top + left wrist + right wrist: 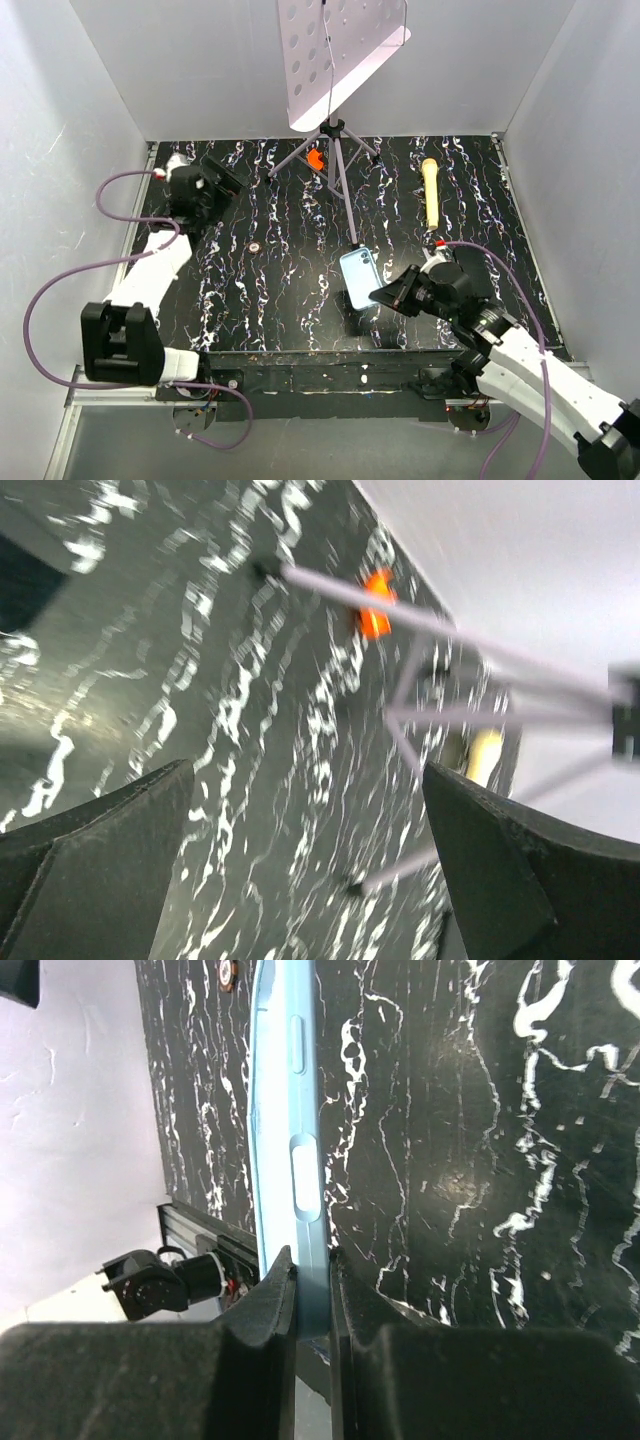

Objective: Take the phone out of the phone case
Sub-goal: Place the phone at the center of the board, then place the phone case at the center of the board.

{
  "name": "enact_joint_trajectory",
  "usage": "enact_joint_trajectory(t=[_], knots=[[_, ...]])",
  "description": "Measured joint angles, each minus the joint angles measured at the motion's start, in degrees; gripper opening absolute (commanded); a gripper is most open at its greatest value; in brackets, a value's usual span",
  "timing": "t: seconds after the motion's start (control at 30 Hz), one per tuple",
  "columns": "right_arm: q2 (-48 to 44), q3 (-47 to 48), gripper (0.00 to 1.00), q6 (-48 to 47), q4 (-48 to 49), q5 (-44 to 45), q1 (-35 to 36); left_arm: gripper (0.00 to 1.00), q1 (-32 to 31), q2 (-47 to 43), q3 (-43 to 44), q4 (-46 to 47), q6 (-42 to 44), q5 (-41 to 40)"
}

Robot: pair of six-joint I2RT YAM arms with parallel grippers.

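Bare tabletop by the round object lies to the left and slightly up in the top view. My right gripper carries the phone case down there next and releases it.
The light blue phone case is near the front middle of the table, its open inside toward the top camera. My right gripper is shut on its right-hand edge. In the right wrist view the phone case runs edge-on away from the jaws, side buttons showing, with the right gripper clamped on its near end. The phone itself is hidden; no dark screen shows in any view. My left gripper is far off at the back left, open and empty. In its own view the left gripper holds nothing, with the table, the tripod's legs and the orange piece below.
A tripod stand carrying a white perforated board stands at the back middle, an orange piece by its legs. A yellow-handled tool lies at the back right. A small round object sits left of centre. White walls enclose the table.
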Motion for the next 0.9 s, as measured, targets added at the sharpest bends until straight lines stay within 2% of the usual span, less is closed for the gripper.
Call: enact_joint_trajectory(t=[0.17, 0.37, 0.67, 0.73, 0.77, 0.83, 0.87, 0.9], knots=[[8.7, -3.7, 0.01, 5.0, 12.5, -1.6, 1.1, 0.98, -10.0, -7.8, -3.0, -2.3, 12.3, -0.4], [21.1, -2.5, 0.01, 8.6, 22.1, 0.5, 4.5, 0.98, -9.8, -8.6, -3.6, -5.6, 20.9, -1.7], [39.9, 8.6, 0.08, 10.6, 30.6, 4.8, 5.9, 1.0, -9.8, -10.5, -3.6, -7.4, 22.2, 0.6], [42.9, 11.1, 0.18, 10.8, 32.2, 4.8, 6.0, 1.0, -9.8, -11.0, -3.6, -7.5, 22.1, 1.0], [44.2, 12.1, 0.4, 11.0, 33.0, 4.8, 6.1, 1.0, -9.8, -11.4, -3.6, -7.6, 22.0, 1.1], [46.5, 13.5, 0.67, 11.7, 34.7, 4.5, 6.2, 0.99, -9.8, -12.3, -3.6, -7.6, 21.9, 1.2], [47.6, 13.8, 0.76, 12.0, 35.3, 4.0, 6.2, 1.0, -9.8, -12.9, -3.6, -7.5, 21.8, 1.3], [48.8, 14.2, 0.79, 12.5, 35.6, 3.3, 6.2, 1.0, -9.8, -13.3, -3.6, -7.5, 21.8, 1.4]])
